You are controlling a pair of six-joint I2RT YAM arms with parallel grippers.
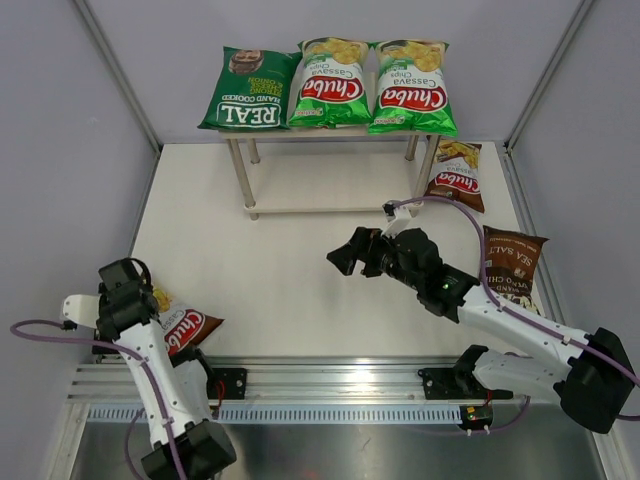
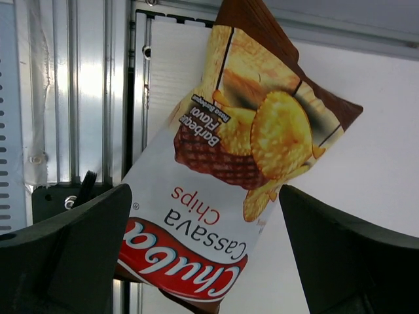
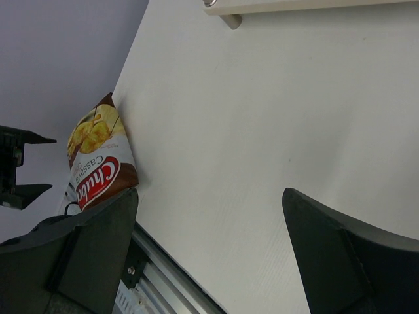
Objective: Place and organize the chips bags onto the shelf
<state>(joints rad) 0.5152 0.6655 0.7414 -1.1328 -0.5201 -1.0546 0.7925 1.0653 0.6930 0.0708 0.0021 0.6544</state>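
Note:
My left gripper moves down around the near brown-red Chuba bag [image 1: 175,319] [image 2: 207,180] next and slides it outward across the table before closing, since it lies right against the metal bar.
The shelf [image 1: 300,133] stands at the back. On its top board lie the dark green REAL bag [image 1: 248,90] and two bright green Chuba bags [image 1: 330,82] [image 1: 412,88]. A brown-red Chuba bag [image 1: 457,175] lies by the shelf's right leg. The dark brown bag [image 1: 512,268] lies on the right, partly under my right arm. The other brown-red Chuba bag [image 1: 188,328] [image 2: 222,163] [image 3: 101,163] lies at the near left edge. My left gripper [image 1: 140,300] [image 2: 204,255] is open over it, one finger either side. My right gripper [image 1: 345,255] [image 3: 206,255] is open and empty above mid-table.
The white table [image 1: 280,270] has grey walls on three sides. A metal rail [image 1: 330,385] [image 2: 78,98] runs along the near edge, right beside the left bag. The shelf's lower board [image 1: 330,208] shows under the top one. My left arm [image 3: 16,170] shows in the right wrist view.

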